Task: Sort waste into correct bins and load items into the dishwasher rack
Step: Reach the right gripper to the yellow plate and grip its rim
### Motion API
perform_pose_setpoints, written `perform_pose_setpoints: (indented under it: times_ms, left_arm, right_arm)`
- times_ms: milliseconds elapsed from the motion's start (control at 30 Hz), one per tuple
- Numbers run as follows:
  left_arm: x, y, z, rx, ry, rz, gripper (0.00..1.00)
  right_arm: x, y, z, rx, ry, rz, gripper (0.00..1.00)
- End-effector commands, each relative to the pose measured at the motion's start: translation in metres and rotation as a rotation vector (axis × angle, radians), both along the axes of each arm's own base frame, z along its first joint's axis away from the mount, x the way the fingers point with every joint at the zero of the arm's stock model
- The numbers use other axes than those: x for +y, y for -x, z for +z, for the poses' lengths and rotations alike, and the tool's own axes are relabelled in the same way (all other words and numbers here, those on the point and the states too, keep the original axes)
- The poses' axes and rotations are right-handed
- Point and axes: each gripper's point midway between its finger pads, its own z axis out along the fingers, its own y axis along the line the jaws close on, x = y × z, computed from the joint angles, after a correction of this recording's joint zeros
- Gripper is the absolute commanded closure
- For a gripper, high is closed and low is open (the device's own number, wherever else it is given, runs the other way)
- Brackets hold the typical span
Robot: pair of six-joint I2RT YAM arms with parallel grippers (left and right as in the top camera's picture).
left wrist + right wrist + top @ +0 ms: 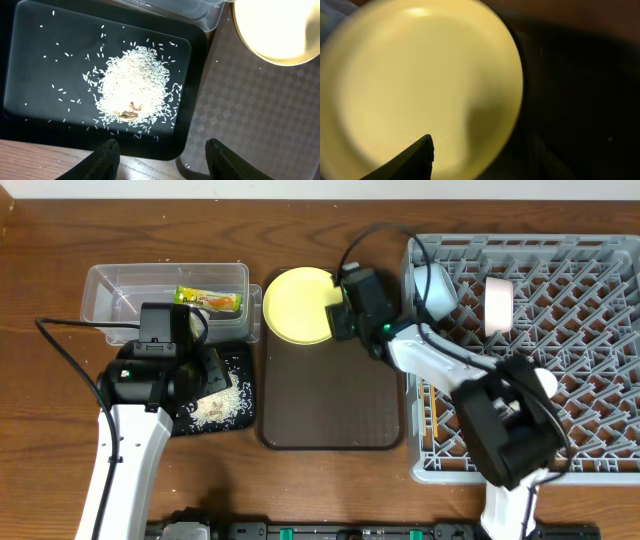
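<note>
The plate's rack-side rim is already between the open fingers of my right gripper, so I need to lower this gripper toward the brown tray next and then close it on the rim of the plate.
The black tray holds a heap of white rice scraps. High above its front edge hovers my left gripper, open and holding nothing; in the overhead view this left gripper hides part of the tray. A green-and-orange wrapper lies in the tub. The pale yellow plate rests at the brown tray's far end. My right gripper is open astride the plate's right rim, one finger over the plate. The grey rack holds a white bowl and a cup.
The brown serving tray lies between the black tray and the rack. The right arm reaches from the rack's front across its left side. The clear tub's corner and the plate show in the left wrist view.
</note>
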Motion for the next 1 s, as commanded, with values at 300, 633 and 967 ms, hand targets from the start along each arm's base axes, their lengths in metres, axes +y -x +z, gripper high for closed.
perform_pose_setpoints:
  times_ms: [300, 633, 967]
  left_arm:
    - [0.002, 0.001, -0.001, -0.001, -0.011, 0.007, 0.41]
    - [0.002, 0.002, -0.001, -0.001, -0.011, 0.007, 0.42]
    - [0.002, 0.001, 0.000, -0.002, -0.011, 0.007, 0.41]
  right_arm:
    - [0.000, 0.007, -0.030, 0.055, 0.037, -0.041, 0.64]
    - [-0.017, 0.028, -0.048, 0.184, 0.069, -0.111, 0.81]
    - [-0.012, 0.037, -0.043, 0.223, 0.045, -0.090, 0.99]
